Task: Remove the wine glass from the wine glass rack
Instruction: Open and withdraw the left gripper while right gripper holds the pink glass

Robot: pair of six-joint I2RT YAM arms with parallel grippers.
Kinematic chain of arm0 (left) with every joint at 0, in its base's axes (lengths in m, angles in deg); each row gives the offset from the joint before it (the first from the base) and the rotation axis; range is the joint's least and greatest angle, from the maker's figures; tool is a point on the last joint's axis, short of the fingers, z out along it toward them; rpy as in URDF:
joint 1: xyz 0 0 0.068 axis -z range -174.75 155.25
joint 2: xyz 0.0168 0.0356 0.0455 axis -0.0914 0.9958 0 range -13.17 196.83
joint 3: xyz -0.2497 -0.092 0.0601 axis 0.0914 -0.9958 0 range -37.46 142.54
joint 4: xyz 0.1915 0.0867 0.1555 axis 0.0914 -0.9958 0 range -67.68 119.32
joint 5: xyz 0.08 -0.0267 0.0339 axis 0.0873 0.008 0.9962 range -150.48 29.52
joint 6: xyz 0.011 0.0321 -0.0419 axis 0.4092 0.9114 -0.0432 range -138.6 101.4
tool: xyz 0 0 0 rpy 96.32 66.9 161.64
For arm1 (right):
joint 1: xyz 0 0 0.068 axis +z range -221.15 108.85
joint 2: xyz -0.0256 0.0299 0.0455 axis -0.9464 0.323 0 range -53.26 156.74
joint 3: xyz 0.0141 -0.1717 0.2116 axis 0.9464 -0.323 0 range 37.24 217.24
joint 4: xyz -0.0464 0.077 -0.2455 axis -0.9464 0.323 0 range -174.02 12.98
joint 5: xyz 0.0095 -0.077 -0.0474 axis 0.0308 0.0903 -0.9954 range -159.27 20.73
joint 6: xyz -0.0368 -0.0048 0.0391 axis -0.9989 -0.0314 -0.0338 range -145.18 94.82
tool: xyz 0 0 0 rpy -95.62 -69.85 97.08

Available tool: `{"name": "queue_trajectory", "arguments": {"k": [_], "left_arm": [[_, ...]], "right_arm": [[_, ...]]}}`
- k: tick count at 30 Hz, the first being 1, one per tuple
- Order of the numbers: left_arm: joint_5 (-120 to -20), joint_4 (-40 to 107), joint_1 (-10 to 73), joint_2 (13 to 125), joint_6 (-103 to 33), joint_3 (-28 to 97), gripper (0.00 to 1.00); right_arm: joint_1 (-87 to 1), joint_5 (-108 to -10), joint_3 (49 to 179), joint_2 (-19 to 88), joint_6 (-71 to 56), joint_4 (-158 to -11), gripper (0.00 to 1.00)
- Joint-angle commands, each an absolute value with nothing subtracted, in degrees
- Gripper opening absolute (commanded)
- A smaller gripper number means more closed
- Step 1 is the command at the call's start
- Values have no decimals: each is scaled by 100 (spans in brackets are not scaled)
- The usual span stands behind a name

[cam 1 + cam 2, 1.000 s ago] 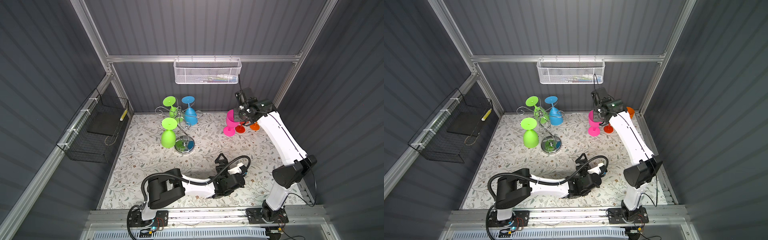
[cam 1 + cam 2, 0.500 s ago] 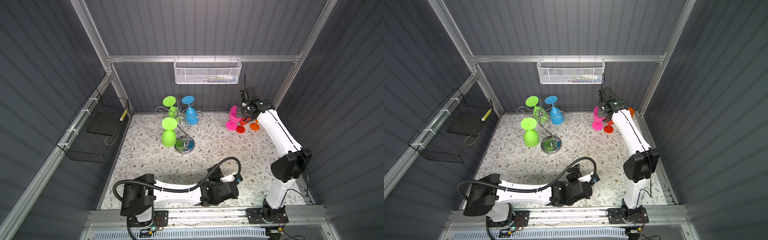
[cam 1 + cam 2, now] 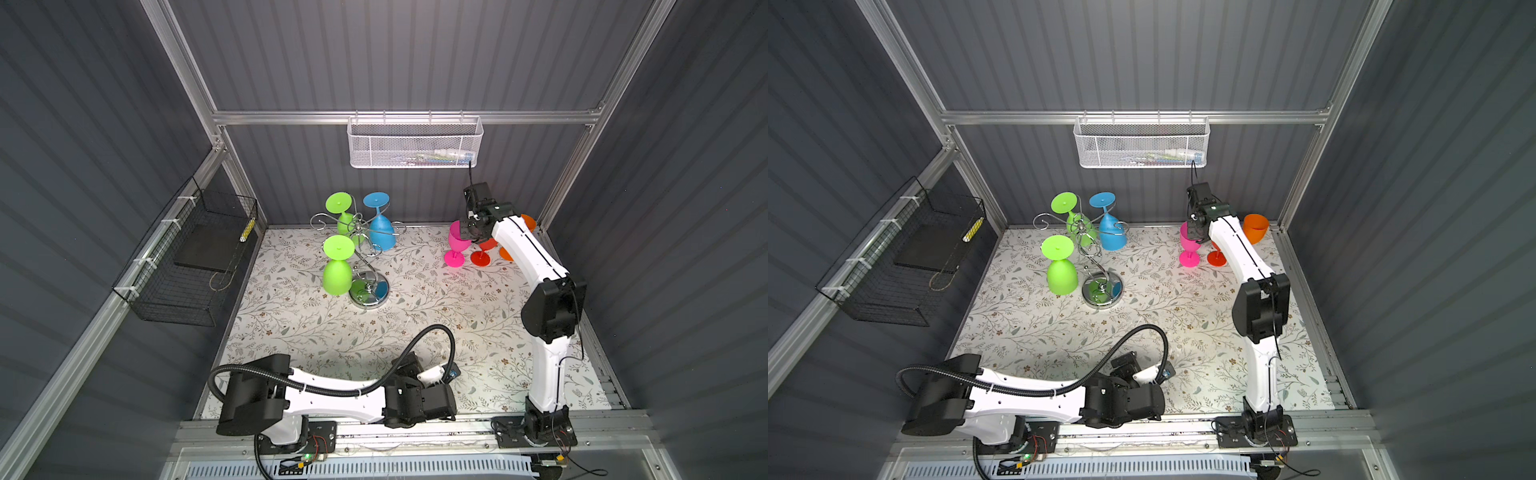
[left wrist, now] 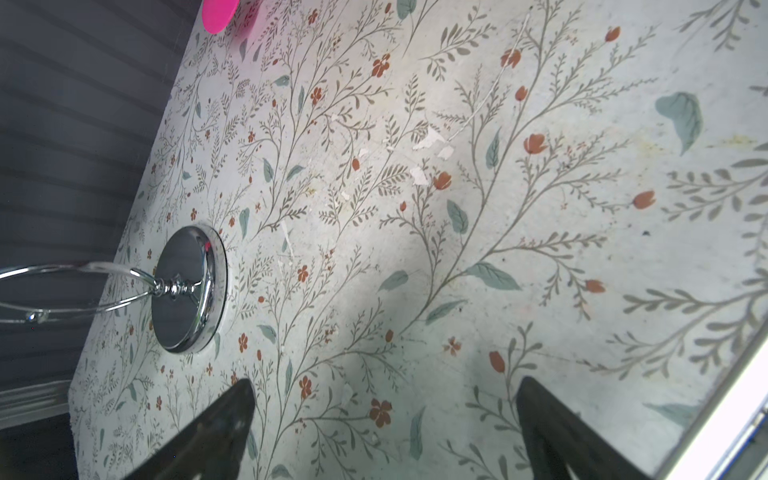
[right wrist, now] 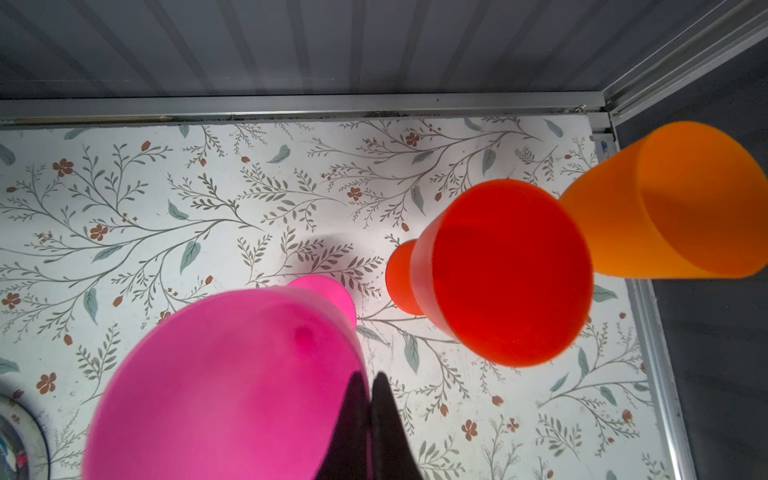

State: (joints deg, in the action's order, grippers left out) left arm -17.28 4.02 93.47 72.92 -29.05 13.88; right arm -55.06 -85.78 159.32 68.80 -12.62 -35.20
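The pink glass goes down onto the clear tabletop (image 5: 323, 281) beside the red glass below next. My right gripper lowers it, easing away from the red, and releases its rim.
The chrome wine glass rack (image 3: 369, 293) (image 3: 1102, 293) stands at the back left of the floral table, its mirror base also in the left wrist view (image 4: 189, 291). Hanging upside down on it are two green glasses (image 3: 337, 272) (image 3: 343, 208) and a blue one (image 3: 381, 232). My right gripper (image 3: 471, 236) (image 5: 370, 386) is shut on the rim of a pink wine glass (image 3: 456, 243) (image 3: 1188, 243) (image 5: 228, 374), upright with its foot at the table, back right. Low by the front edge, my left gripper (image 3: 438, 372) (image 4: 384, 386) is open and holds nothing.
A red glass (image 3: 481, 258) (image 5: 507, 274) and an orange glass (image 3: 1255, 227) (image 5: 681, 199) stand just right of the pink one, by the back right corner post. A white mesh basket (image 3: 415, 143) hangs on the back wall, a black wire basket (image 3: 187, 266) on the left wall.
My left arm has folded back from mid-table toward the front edge, gripper still open. My right arm has straightened, its elbow pulled in, still gripping the pink glass at about the same spot.
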Motion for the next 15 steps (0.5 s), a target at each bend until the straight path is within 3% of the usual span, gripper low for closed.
{"name": "queue_trajectory", "arguments": {"k": [1, 15], "left_arm": [[-1689, -43, 9395, 6837, -3516, 1242, 98], [-1438, -400, 9652, 6715, -4107, 1235, 98]], "right_arm": [[-5542, -8653, 16178, 7050, -1323, -3705, 0], [-5560, -8644, 16609, 7605, -1357, -3672, 0]]}}
